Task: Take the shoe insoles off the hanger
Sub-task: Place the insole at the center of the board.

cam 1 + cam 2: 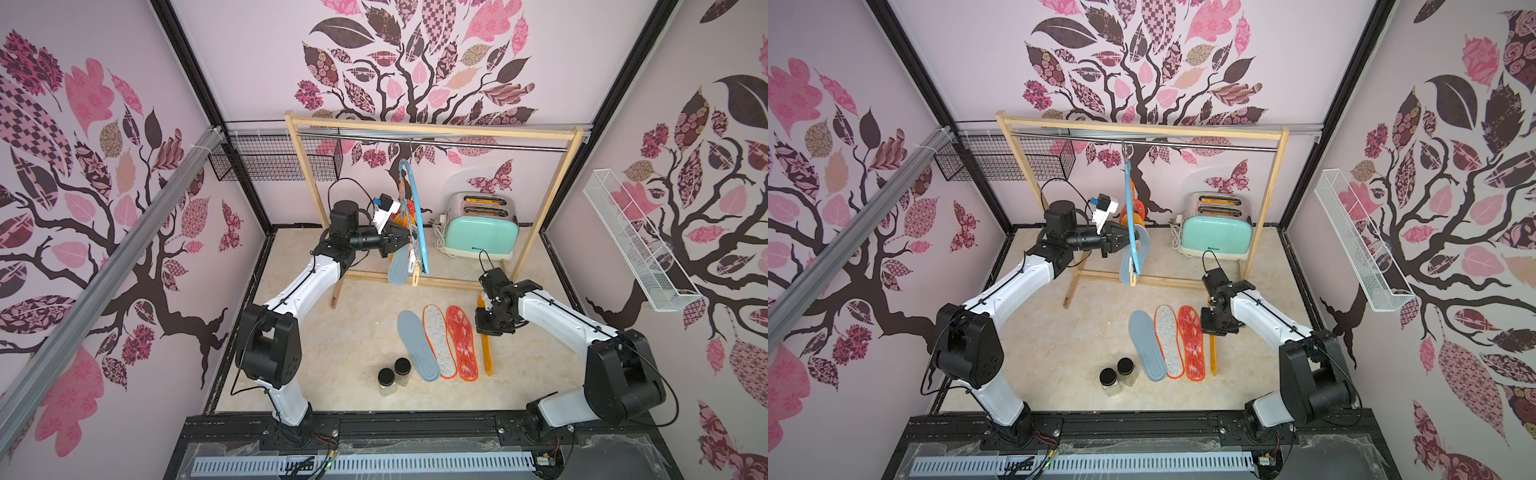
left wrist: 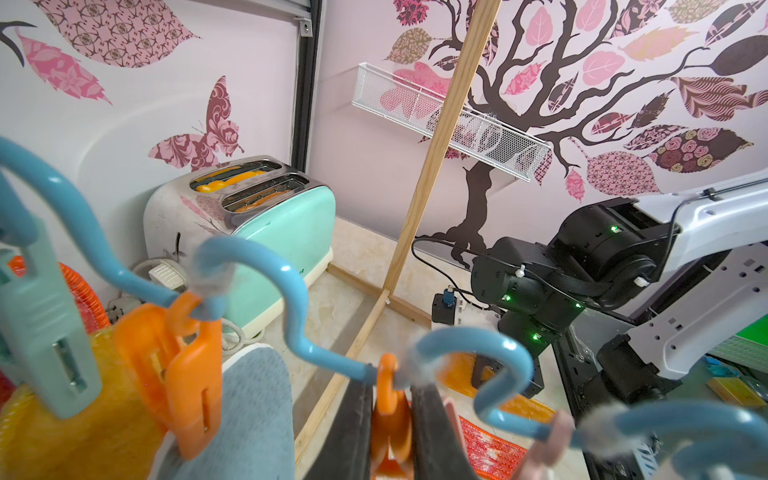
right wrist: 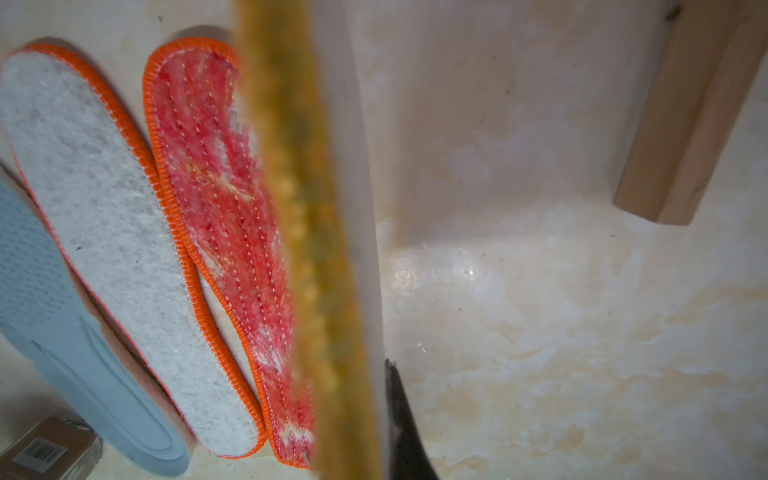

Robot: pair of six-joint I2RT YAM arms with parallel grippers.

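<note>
The edge-on yellow insole in my right gripper should next go down onto bare table (image 1: 496, 353) (image 3: 440, 296) beside the red mottled insole for release, since that is below the gripper.
The light blue hanger (image 1: 417, 216) (image 1: 1128, 208) hangs edge-on from the rail. My left gripper (image 1: 405, 241) (image 2: 390, 399) is shut on an orange clothespin (image 2: 388, 415) on its wavy bar (image 2: 299, 316). A grey-blue insole (image 1: 398, 266) (image 2: 249, 415) and a mustard yellow insole (image 2: 83, 415) hang there. On the table lie a grey-blue insole (image 1: 417, 345), a grey-white felt one (image 1: 439, 340) and a red mottled one (image 1: 461, 343) (image 3: 216, 208). My right gripper (image 1: 488, 322) (image 3: 353, 374) is shut on a yellow insole (image 1: 485, 353) (image 3: 307, 249), held edge-on beside the red one.
A mint toaster (image 1: 482, 232) stands at the back under the wooden frame (image 1: 432, 126). Two black-lidded jars (image 1: 395, 376) sit near the front, left of the insoles. A black wire basket (image 1: 274, 160) and a white wire shelf (image 1: 636, 245) hang on the walls.
</note>
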